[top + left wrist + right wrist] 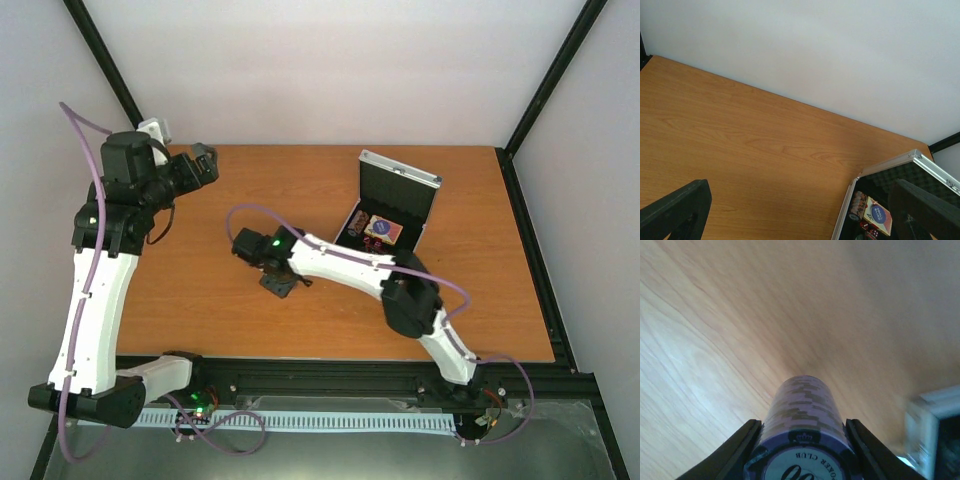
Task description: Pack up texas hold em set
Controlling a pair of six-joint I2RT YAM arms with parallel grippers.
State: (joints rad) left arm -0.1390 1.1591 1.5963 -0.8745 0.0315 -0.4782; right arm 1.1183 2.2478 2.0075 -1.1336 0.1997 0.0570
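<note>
My right gripper should next move over the case, whose other side the dark chip stack fills, and lower to the empty part past the card box (384, 229).
The silver case (398, 200) stands open at the table's back right, lid upright and lined in black. Inside lie a pink-red card box (384, 229) with a blue token on it, and a dark chip stack (355, 222). My right gripper (278, 282) is at mid-table, left of the case, shut on a purple chip stack (802, 420) held between both fingers (735, 452). My left gripper (205, 160) is open and empty at the back left, above the table. In the left wrist view the case (846, 210), card box (879, 216) and chip stack (858, 205) show at lower right.
Small red dice (867, 227) lie in the case below the card box. The case's edge (935, 430) shows blurred at the right of the right wrist view. Black frame posts stand at the back corners and white walls close the table in.
</note>
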